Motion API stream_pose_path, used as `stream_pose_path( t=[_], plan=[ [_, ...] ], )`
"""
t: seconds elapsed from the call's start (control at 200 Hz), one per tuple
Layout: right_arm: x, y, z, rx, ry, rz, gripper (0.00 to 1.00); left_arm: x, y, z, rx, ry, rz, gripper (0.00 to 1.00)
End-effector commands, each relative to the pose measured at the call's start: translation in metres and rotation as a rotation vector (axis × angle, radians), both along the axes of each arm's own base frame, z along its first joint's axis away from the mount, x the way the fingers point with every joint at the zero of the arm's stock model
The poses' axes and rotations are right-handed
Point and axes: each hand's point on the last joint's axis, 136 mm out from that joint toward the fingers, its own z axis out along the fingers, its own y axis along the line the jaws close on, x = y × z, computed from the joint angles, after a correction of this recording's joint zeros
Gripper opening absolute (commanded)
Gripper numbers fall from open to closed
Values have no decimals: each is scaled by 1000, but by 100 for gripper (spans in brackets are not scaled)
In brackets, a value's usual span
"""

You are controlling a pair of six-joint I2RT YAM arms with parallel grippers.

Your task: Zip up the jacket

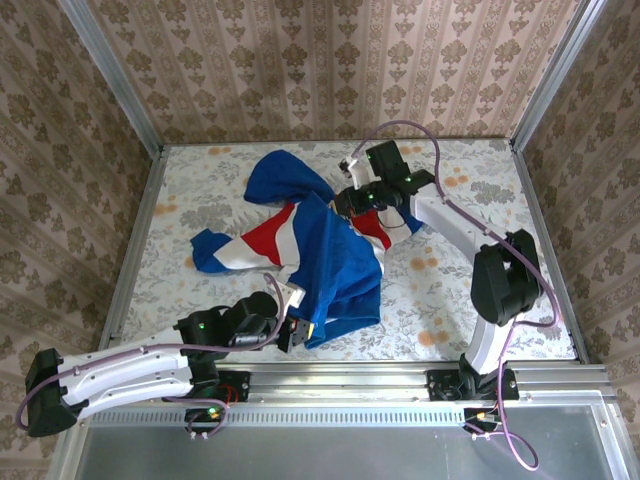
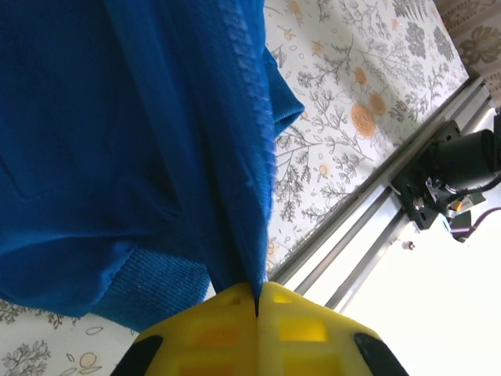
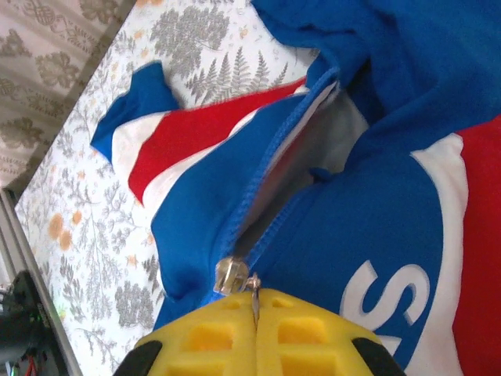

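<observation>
My right gripper will next pull outward along the gaping zipper to its hood end (image 1: 325,193) (image 3: 334,80) and let go of the zipper's tab, because that open end lies outward of the gripper.
The jacket (image 1: 320,260) lies crumpled mid-table, royal blue with red and white panels, its hood toward the back. My left gripper (image 1: 292,330) is at its near hem. In the left wrist view, the yellow fingers (image 2: 203,333) are shut on the blue fabric at the lower end of the zipper teeth (image 2: 249,102). My right gripper (image 1: 345,203) is over the jacket's upper chest. In the right wrist view, it (image 3: 254,309) is shut on the pull tab of the silver zipper slider (image 3: 229,276). Above the slider the zipper gapes open beside white lettering (image 3: 391,298).
The floral table cloth (image 1: 460,290) has free room to the jacket's right and left. An aluminium rail (image 1: 400,375) runs along the near edge, with the arm bases bolted to it. Wallpapered walls and metal posts (image 1: 110,70) enclose the table.
</observation>
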Motion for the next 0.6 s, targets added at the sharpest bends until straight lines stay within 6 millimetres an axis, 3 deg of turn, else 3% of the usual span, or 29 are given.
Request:
stream_pose_path(
  t=[0.0, 0.29, 0.595],
  plan=[
    [70, -25, 45, 35, -222, -124, 0, -33, 11, -21, 65, 112, -114, 0],
    [129, -23, 41, 40, -242, -144, 0, -36, 14, -30, 58, 145, -102, 0],
    [179, -14, 33, 30, -271, -159, 0, -35, 13, -41, 33, 171, -74, 0]
  ],
)
